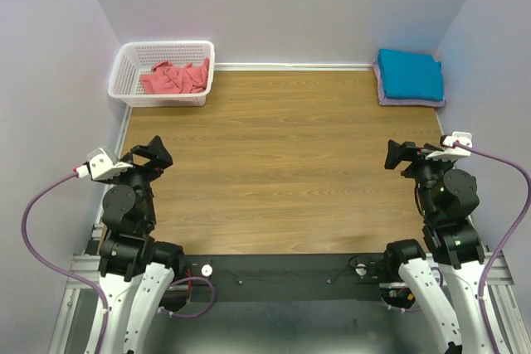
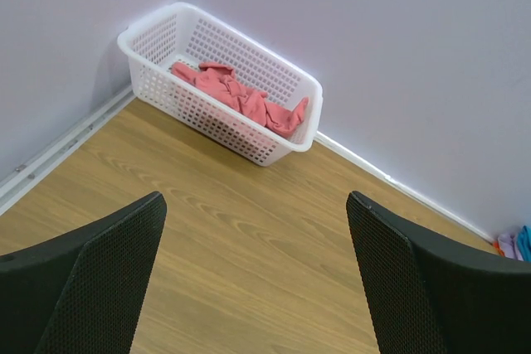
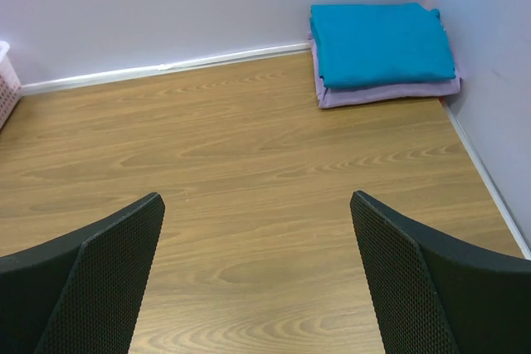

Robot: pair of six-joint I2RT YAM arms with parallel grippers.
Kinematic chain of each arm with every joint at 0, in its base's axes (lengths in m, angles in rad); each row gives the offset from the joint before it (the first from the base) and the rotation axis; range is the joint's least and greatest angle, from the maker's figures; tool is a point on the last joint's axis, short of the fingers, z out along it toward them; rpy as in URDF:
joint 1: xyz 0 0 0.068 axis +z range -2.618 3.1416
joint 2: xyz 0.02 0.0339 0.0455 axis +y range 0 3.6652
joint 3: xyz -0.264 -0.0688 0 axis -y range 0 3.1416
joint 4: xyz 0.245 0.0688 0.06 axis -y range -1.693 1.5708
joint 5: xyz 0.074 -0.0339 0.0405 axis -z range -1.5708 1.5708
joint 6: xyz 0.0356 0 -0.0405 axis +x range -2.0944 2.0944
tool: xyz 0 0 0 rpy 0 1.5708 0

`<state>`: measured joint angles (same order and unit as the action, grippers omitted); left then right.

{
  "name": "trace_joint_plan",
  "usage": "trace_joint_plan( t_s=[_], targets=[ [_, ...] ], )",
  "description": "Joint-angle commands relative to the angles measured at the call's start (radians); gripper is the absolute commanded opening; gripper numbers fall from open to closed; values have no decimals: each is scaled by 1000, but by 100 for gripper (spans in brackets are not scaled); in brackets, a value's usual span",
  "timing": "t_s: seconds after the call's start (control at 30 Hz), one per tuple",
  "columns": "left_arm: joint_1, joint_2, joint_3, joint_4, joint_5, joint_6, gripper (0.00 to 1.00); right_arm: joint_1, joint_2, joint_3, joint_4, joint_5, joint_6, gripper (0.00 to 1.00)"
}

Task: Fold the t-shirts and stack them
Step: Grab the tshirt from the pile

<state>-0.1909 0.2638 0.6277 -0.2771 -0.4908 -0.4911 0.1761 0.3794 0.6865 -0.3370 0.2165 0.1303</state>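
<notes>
My left gripper goes outward over the near rim of the white lattice basket [image 1: 127, 64] next, then down onto the salmon-pink t-shirt's bunched middle, the only shirt still unfolded.
A crumpled salmon-pink t-shirt [image 1: 174, 78] [image 2: 241, 95] lies in the white lattice basket [image 1: 127, 64] [image 2: 149, 43] at the far left corner. At the far right corner a folded teal-blue t-shirt [image 1: 409, 73] [image 3: 380, 41] rests on a folded pale lavender t-shirt [image 1: 382, 95] [image 3: 390, 94]. My left gripper [image 1: 157, 153] [image 2: 255, 205] hangs open over the table's left side, nothing between its fingers. Over the right side my right gripper [image 1: 397, 155] [image 3: 257, 203] is open too, and nothing is in it.
The wooden table [image 1: 282, 163] is walled by lavender panels at the back and both sides. A white strip [image 1: 290, 65] runs along the back edge. Purple cables [image 1: 33, 221] [image 1: 518, 205] loop off each wrist.
</notes>
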Motion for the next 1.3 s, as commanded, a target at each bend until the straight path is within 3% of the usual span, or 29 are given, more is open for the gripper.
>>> trace_joint_plan(
  t_s=[0.0,0.17,0.43,0.67,0.97,1.07,1.27],
  targets=[
    [5,60,-5,68,34,22,97,7,-2,-15,21,12,14,100],
    [4,228,29,167,90,26,96,6,12,-28,23,-60,51,100],
    [5,757,300,211,159,6,96,8,59,-39,23,-124,78,100],
    [88,1221,770,90,173,16,94,8,82,-50,24,-144,92,100],
    [163,1862,1444,-230,207,45,93,8,157,-28,21,-123,83,100],
    [180,1999,1555,-277,224,48,93,8,179,-24,23,-128,94,100],
    [222,2135,1564,-208,273,33,88,8,257,-15,23,-147,115,100]
  ],
)
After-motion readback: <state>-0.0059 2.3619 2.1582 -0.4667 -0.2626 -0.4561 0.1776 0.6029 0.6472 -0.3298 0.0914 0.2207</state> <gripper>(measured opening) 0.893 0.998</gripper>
